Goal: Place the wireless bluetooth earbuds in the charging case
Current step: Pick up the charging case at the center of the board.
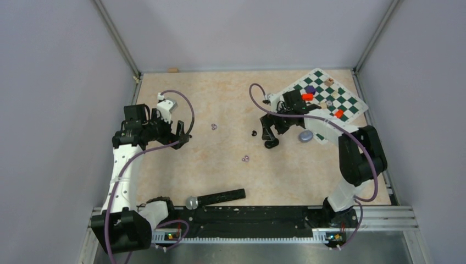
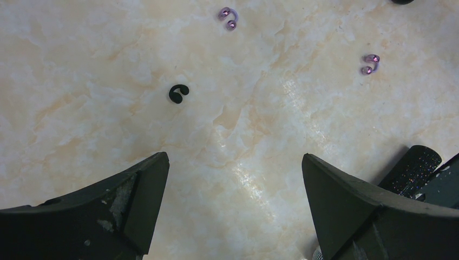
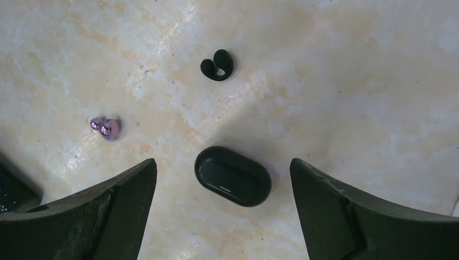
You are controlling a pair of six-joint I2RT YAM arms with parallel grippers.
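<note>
The black charging case lies slantwise to the open fingers, so the robot's right gripper will push it round with one finger before closing on the long sides of the case.
A closed glossy black oval charging case (image 3: 233, 176) lies on the marbled table between the open jaws of my right gripper (image 3: 223, 161), untouched. It also shows in the top view (image 1: 271, 145) just below that gripper (image 1: 268, 135). A black earbud (image 3: 217, 65) lies just beyond the case, left of the gripper in the top view (image 1: 254, 132). A lilac earbud (image 3: 105, 128) lies to the left. My left gripper (image 2: 234, 155) is open and empty. Ahead of it lie another black earbud (image 2: 178, 93) and two lilac earbuds (image 2: 228, 17) (image 2: 370, 63). A closed lilac case (image 1: 305, 136) lies right of the right gripper.
A green-and-white chessboard mat (image 1: 351, 102) with coloured blocks lies at the far right. A black stick with a silver head (image 1: 217, 196) lies near the front edge, its tip in the left wrist view (image 2: 414, 165). Grey walls stand on three sides.
</note>
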